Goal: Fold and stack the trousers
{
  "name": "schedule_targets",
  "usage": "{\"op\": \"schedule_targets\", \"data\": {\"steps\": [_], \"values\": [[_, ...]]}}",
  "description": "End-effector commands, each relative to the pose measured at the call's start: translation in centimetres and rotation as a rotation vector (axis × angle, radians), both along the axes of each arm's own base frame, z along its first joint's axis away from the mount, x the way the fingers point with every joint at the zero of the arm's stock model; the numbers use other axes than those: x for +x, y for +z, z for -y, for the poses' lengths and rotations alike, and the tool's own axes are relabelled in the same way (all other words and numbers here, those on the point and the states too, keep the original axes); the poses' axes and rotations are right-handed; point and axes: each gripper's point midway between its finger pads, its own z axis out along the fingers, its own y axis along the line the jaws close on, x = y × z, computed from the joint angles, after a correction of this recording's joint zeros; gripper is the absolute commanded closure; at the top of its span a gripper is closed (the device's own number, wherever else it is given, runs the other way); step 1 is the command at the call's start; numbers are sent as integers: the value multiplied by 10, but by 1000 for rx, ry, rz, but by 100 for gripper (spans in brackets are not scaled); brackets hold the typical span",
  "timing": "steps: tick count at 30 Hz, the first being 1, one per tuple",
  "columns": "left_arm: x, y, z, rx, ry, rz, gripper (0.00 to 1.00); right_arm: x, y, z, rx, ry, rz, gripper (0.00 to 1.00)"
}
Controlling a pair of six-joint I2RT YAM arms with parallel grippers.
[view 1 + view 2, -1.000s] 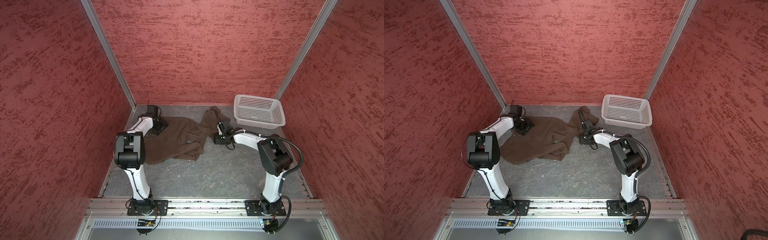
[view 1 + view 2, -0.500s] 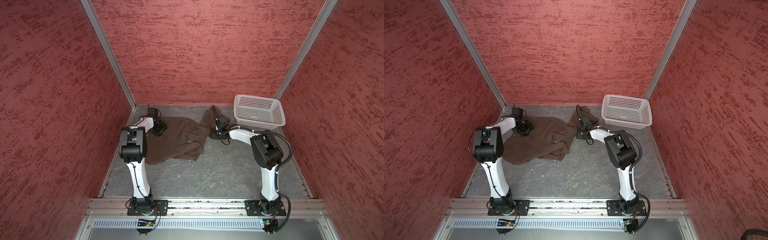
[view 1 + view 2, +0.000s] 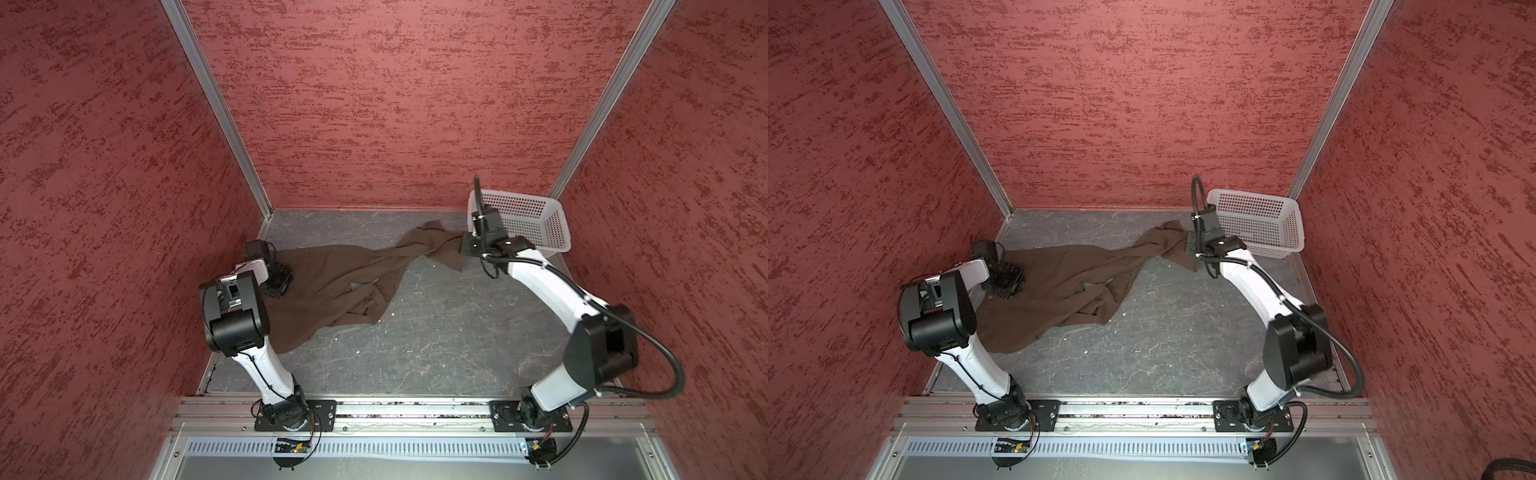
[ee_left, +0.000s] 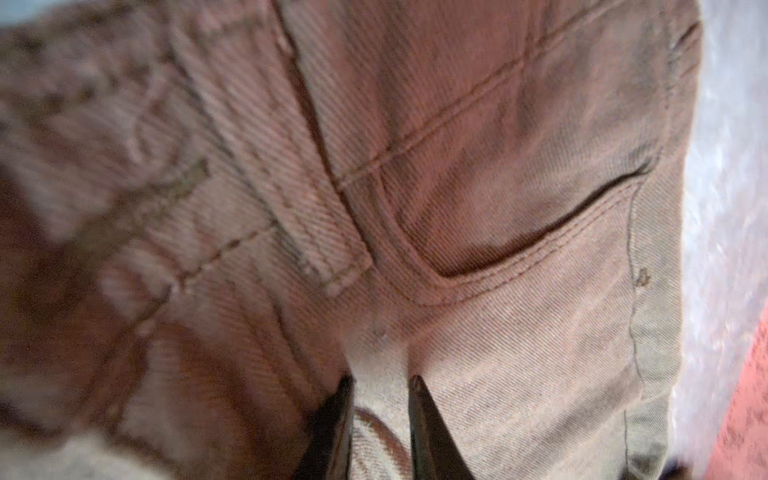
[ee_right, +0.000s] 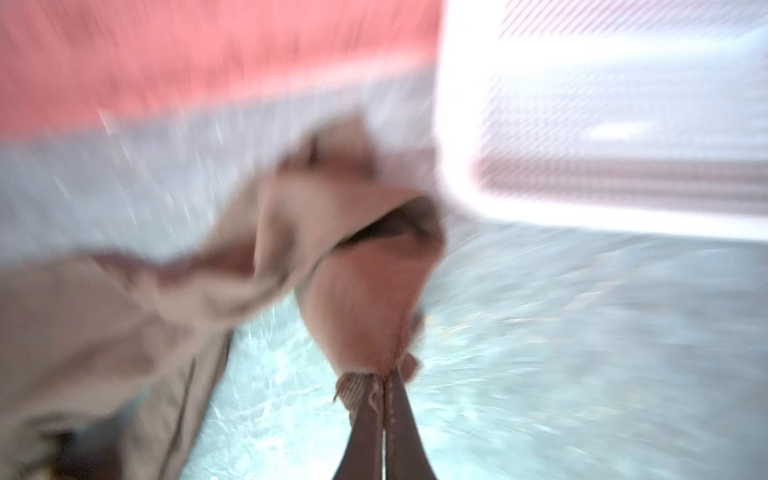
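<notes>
My right gripper has open floor between it and the side, so it will next pull the end of the trouser leg along the front of the basket toward the side and release it.
The dark brown trousers (image 3: 332,282) (image 3: 1059,286) lie rumpled on the grey floor, one leg drawn out toward the back right. My left gripper (image 3: 279,283) (image 3: 1008,283) is pressed down on their left part near the wall. In the left wrist view its jaws (image 4: 380,382) stand narrowly apart with a raised fold of cloth pinched between them, beside a pocket (image 4: 519,232). My right gripper (image 3: 463,246) (image 3: 1192,246) (image 5: 384,376) is shut on the leg's end, which hangs lifted off the floor next to the basket.
A white perforated basket (image 3: 523,220) (image 3: 1258,224) (image 5: 623,124) stands in the back right corner, just behind the right gripper. Red walls close in on the left, back and right. Grey floor (image 3: 436,332) shows in front of the trousers.
The right gripper shut on the leg's end and pulled it right and back toward the basket, stretching the leg; its elbow swung outward. The left jaws narrowed onto the cloth.
</notes>
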Motion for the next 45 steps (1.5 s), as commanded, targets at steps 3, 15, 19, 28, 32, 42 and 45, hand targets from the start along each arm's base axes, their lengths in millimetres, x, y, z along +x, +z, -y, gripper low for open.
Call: {"op": "schedule_targets", "data": {"steps": [3,15,19,28,32,42,45], "values": [[-26,-7,-12,25,51,-94,75,-52,68,66,-66,-182,106,100],[-25,-3,-15,50,47,-93,75,-159,211,191,-220,-659,471,100],[-23,-10,-14,38,39,-106,75,-151,212,192,-250,-647,437,100],[-18,-10,-17,50,32,-112,75,-92,115,182,-291,-544,186,100],[-13,-13,-14,33,24,-110,76,-62,55,187,-238,-492,66,100],[-2,-1,-9,45,0,-98,75,10,38,183,-126,-378,14,87],[4,14,2,82,-49,-70,67,16,16,162,-26,-297,-29,59]]}}
